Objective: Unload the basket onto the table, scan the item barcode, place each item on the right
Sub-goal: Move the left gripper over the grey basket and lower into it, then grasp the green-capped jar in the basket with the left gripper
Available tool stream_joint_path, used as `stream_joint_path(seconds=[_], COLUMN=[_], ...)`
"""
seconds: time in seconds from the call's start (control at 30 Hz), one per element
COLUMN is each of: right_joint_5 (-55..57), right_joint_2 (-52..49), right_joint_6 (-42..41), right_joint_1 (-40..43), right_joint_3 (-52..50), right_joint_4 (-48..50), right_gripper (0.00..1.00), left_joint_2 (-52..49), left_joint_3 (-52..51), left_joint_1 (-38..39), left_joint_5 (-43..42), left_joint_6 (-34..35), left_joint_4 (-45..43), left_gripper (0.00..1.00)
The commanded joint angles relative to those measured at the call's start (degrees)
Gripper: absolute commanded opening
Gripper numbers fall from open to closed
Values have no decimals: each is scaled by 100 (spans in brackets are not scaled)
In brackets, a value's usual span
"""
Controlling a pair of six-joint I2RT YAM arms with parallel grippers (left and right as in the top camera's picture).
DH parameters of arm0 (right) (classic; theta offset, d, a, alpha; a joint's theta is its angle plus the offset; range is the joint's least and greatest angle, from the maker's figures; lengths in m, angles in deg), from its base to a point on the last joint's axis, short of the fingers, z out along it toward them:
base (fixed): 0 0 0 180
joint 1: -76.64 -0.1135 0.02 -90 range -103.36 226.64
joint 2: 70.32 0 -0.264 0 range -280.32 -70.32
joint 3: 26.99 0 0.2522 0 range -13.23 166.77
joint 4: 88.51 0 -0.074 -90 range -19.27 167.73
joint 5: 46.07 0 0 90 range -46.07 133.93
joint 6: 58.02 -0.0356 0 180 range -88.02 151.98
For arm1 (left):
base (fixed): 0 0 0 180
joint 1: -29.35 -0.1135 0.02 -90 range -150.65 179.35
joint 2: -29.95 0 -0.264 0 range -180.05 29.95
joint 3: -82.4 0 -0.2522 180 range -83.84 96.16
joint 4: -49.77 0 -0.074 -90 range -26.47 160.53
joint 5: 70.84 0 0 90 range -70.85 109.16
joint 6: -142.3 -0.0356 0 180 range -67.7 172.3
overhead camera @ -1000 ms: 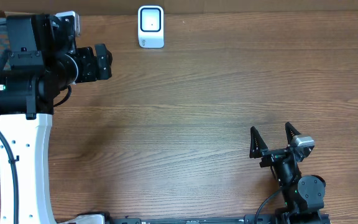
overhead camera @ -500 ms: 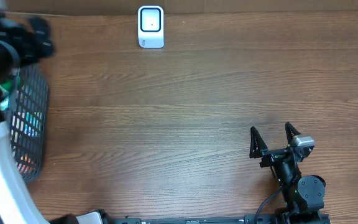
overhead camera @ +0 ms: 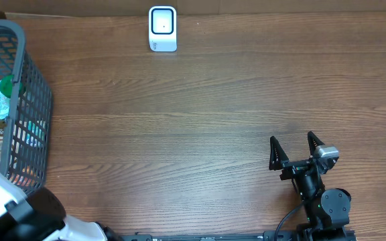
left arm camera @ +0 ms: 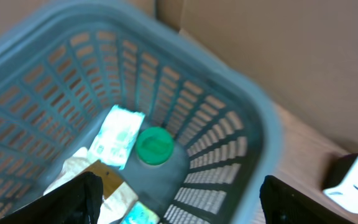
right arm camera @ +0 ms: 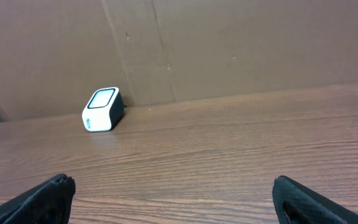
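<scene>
My left gripper will next move outward and down, open, into the grey basket and around the item's round green cap (left arm camera: 155, 146), because the cap faces up uncovered next to the white and green packet (left arm camera: 118, 135).
A grey basket (overhead camera: 25, 80) stands at the table's left edge with several items in it. In the left wrist view I look down into the basket (left arm camera: 229, 118) at a green-capped item (left arm camera: 154, 145), a white and green packet (left arm camera: 118, 135) and a brown and white pack (left arm camera: 101, 186). My left gripper (left arm camera: 182, 208) hangs open above them with nothing between its fingers. The white barcode scanner (overhead camera: 162, 28) stands at the table's far edge and also shows as the scanner (right arm camera: 102, 109) in the right wrist view. My right gripper (overhead camera: 295, 150) rests open and empty at the front right.
Brown cardboard walls (right arm camera: 229, 43) close off the back of the table. Part of my left arm (overhead camera: 19, 211) shows at the front left corner, beside the basket. Bare wooden tabletop (overhead camera: 200, 134) lies between basket, scanner and right arm.
My left arm has swung away from the back left, uncovering the basket in the overhead view; only part of it now shows at the front left. The right arm has not moved.
</scene>
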Motion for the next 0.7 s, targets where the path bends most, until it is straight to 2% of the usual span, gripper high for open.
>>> stream_joint_path(seconds=[0.0, 0.27, 0.4, 0.53, 0.67], right_joint_5=[28, 26, 28, 26, 26], right_joint_2=[68, 68, 68, 68, 68], right_joint_6=[4, 4, 4, 4, 4], right_joint_1=[20, 20, 20, 20, 20], right_joint_3=[-59, -59, -59, -59, -59], right_joint_4=[42, 44, 44, 44, 44], right_gripper=[100, 100, 100, 100, 100], left_joint_2=[-490, -1399, -1838, -2251, -2538], left_joint_3=[83, 83, 83, 83, 83], left_joint_1=[-170, -245, -232, -223, -173], left_joint_5=[35, 26, 15, -352, -398], left_joint_6=[20, -57, -197, -643, -789], left_joint_4=[66, 186, 142, -33, -96], left_gripper=[85, 86, 83, 83, 84])
